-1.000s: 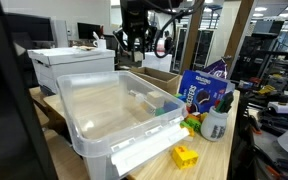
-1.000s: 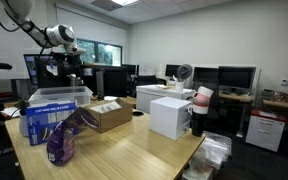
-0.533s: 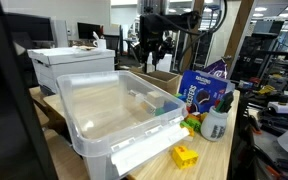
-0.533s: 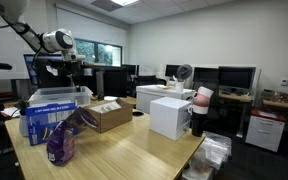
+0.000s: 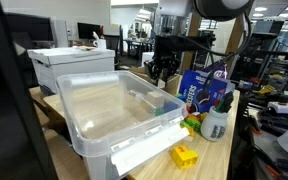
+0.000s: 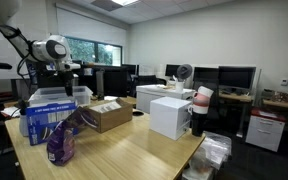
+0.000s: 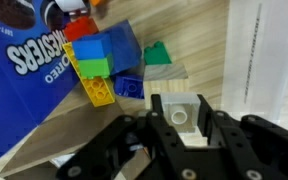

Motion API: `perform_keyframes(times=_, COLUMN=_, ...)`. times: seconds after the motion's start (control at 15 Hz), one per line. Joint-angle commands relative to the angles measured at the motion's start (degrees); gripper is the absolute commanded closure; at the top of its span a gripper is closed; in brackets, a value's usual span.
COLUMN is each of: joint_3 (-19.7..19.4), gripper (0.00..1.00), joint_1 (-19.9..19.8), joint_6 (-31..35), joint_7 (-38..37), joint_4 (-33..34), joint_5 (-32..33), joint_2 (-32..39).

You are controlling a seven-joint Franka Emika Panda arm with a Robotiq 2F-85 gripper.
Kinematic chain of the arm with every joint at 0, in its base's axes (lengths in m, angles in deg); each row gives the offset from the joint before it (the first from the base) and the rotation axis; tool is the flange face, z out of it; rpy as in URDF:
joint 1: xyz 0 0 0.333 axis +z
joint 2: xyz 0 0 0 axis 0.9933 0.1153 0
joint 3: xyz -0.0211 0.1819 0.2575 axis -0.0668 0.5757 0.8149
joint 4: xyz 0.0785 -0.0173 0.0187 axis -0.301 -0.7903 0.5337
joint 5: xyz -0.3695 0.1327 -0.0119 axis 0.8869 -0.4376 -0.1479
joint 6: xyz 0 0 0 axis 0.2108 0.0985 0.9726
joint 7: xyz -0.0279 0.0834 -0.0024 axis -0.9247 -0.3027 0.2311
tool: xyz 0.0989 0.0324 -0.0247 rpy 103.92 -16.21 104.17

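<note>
The gripper lowers the white block [image 7: 181, 113] onto the bare top of the pale wooden block by the green brick [image 7: 166, 77] next. It then releases it, since the pale block's top lies below.
In the wrist view my gripper [image 7: 181, 128] is shut on a small white block [image 7: 181, 113] with a round stud, held above the wooden table. Just ahead lies a cluster of toy bricks: red [image 7: 82, 28], blue [image 7: 116, 47], yellow [image 7: 94, 78] and green [image 7: 157, 54]. A blue Oreo cookie pack [image 7: 29, 75] lies to their left. In both exterior views the gripper [image 5: 162, 70] [image 6: 56, 78] hangs over the table beside the clear plastic bin [image 5: 99, 112], near the blue pack [image 5: 197, 92].
A yellow brick [image 5: 185, 156] and a small bottle [image 5: 215, 124] stand by the bin's lid [image 5: 149, 150]. A white box [image 5: 69, 64] and a cardboard box [image 6: 109, 115] sit on the table. A purple bag [image 6: 64, 140] and another white box [image 6: 170, 116] stand further along. Desks with monitors surround it.
The arm has swung sideways from behind the bin to over its side by the blue pack, and has come lower.
</note>
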State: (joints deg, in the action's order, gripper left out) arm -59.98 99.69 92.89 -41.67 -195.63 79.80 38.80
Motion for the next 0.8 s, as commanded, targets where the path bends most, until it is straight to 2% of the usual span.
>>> perform_keyframes(times=0.0, joint_3=1.3, gripper=0.9, joint_1=-1.82, joint_6=4.22, joint_7=3.13, joint_4=-5.4, joint_5=-1.86, joint_2=-3.3)
perform_keyframes(times=0.4, joint_3=1.24, gripper=0.9, joint_1=-2.45, joint_6=8.19, joint_7=2.22, joint_4=-7.21, joint_5=-1.04, joint_2=-2.55)
perform_keyframes(times=0.73, joint_3=1.09, gripper=0.9, joint_1=-2.92, joint_6=8.96, joint_7=1.81, joint_4=-7.88, joint_5=-0.49, joint_2=-2.16)
